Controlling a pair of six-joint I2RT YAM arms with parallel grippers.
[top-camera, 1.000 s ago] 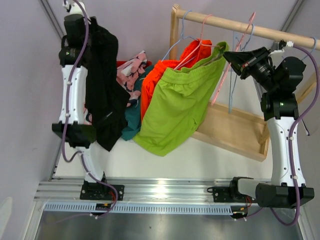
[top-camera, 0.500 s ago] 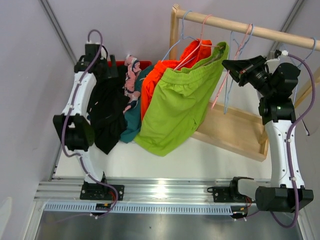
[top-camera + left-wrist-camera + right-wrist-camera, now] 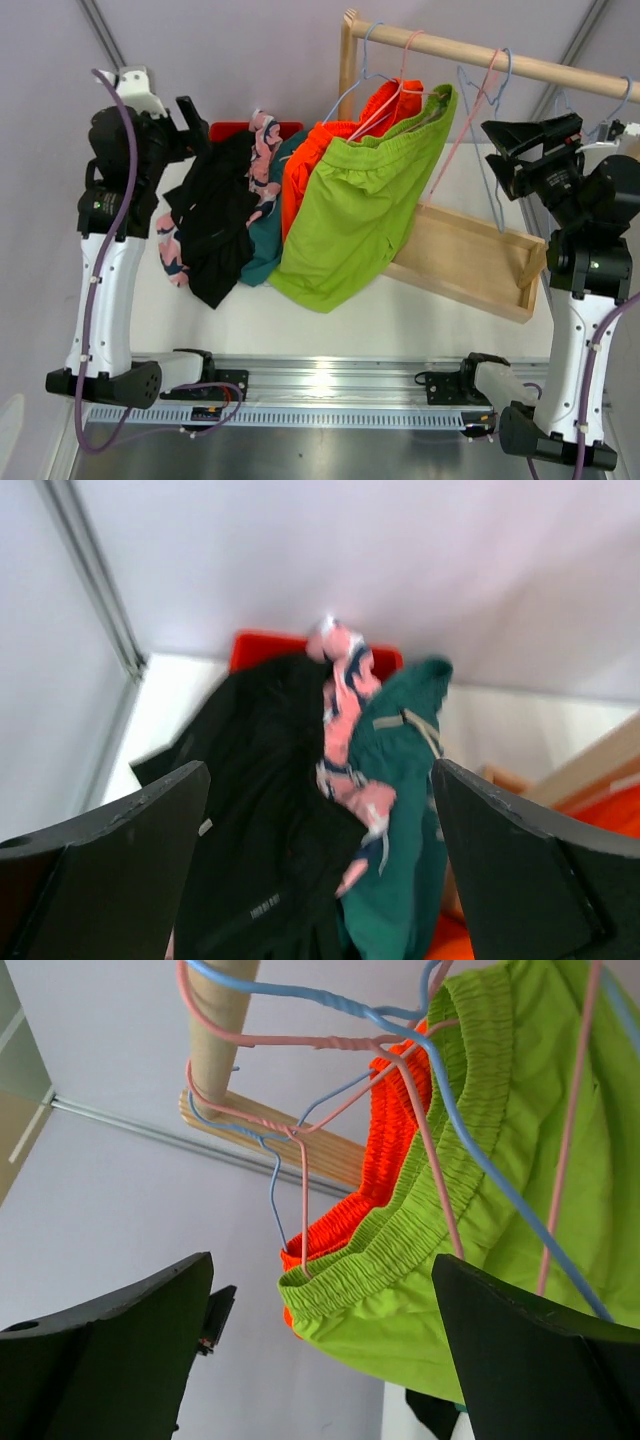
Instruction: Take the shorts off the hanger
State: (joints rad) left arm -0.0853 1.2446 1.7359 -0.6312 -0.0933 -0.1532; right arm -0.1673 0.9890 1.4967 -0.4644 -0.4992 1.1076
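Observation:
My right gripper lifts next, moves past the empty hangers and lowers onto the sloping side of the green shorts' pink hanger, just below its neck.
Lime green shorts [image 3: 360, 210] and orange shorts [image 3: 308, 165] hang from wire hangers [image 3: 400, 75] on the wooden rail [image 3: 520, 62]. Black shorts [image 3: 212, 225], a pink patterned pair [image 3: 262, 140] and a teal pair [image 3: 268, 235] lie heaped on the table at the left. My left gripper [image 3: 190, 118] is open above that heap with nothing in it; its wrist view looks down on the black [image 3: 260, 810], pink [image 3: 345, 720] and teal [image 3: 400, 810] pairs. My right gripper [image 3: 497, 158] is open, right of the green shorts [image 3: 480, 1260], beside empty hangers [image 3: 478, 130].
A red bin [image 3: 255, 128] sits behind the heap. The rack's wooden base frame [image 3: 470, 262] lies slanted on the table under the rail, and its upright post [image 3: 347, 60] stands behind the orange shorts. Grey walls close in on both sides.
The left gripper lowered the black shorts onto the heap, let go and pulled back to the left. The right gripper opened and drew away to the right of the hangers.

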